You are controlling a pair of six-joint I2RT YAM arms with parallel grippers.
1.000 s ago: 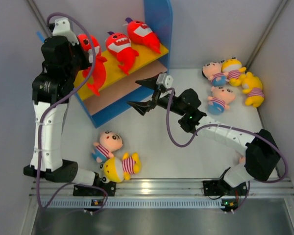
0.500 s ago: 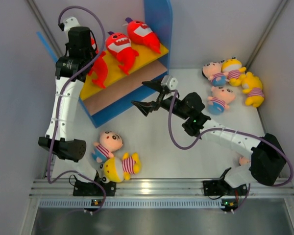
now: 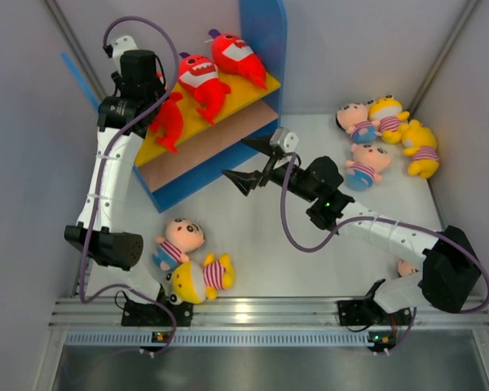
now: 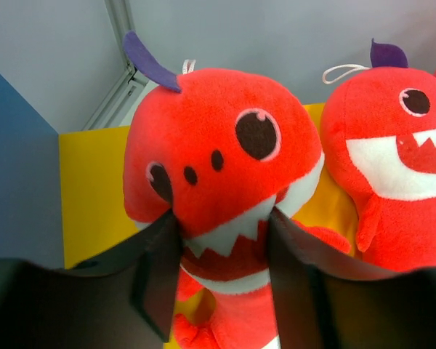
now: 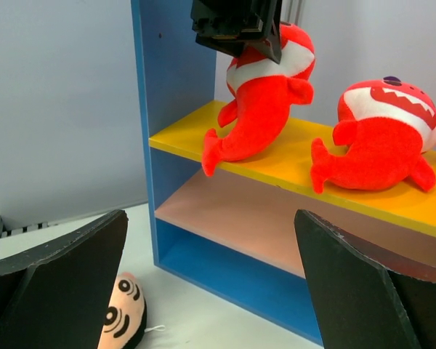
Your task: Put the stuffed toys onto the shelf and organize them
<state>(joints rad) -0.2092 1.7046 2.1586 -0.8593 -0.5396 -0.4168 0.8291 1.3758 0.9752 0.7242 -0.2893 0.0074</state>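
Observation:
The lower board is empty, so my right gripper turns from the shelf next and lowers to the nearer pink-faced doll below its head.
My left gripper [image 3: 156, 96] is shut on a red shark [image 3: 168, 120] at the left end of the shelf's yellow top board [image 3: 246, 91]. In the left wrist view my gripper [image 4: 221, 225] pinches the shark [image 4: 225, 138] at its toothy mouth. Its tail hangs over the board's front edge [image 5: 225, 149]. Two more red sharks [image 3: 200, 81] [image 3: 238, 55] lie on the same board. My right gripper [image 3: 244, 161] is open and empty in front of the shelf, facing the bare pinkish lower board [image 5: 276, 225].
A pink-faced doll [image 3: 180, 239] and a yellow doll [image 3: 199, 277] lie near the left arm's base. Several dolls lie at the right: two pink-faced [image 3: 354, 119] [image 3: 367, 167], two yellow [image 3: 388, 112] [image 3: 420, 151]. The shelf's tall blue side panel [image 3: 265, 32] stands at its right end.
My left arm moved down and reached over the shelf, carrying the shark onto the left end of the top board. My right gripper drifted slightly right, still open.

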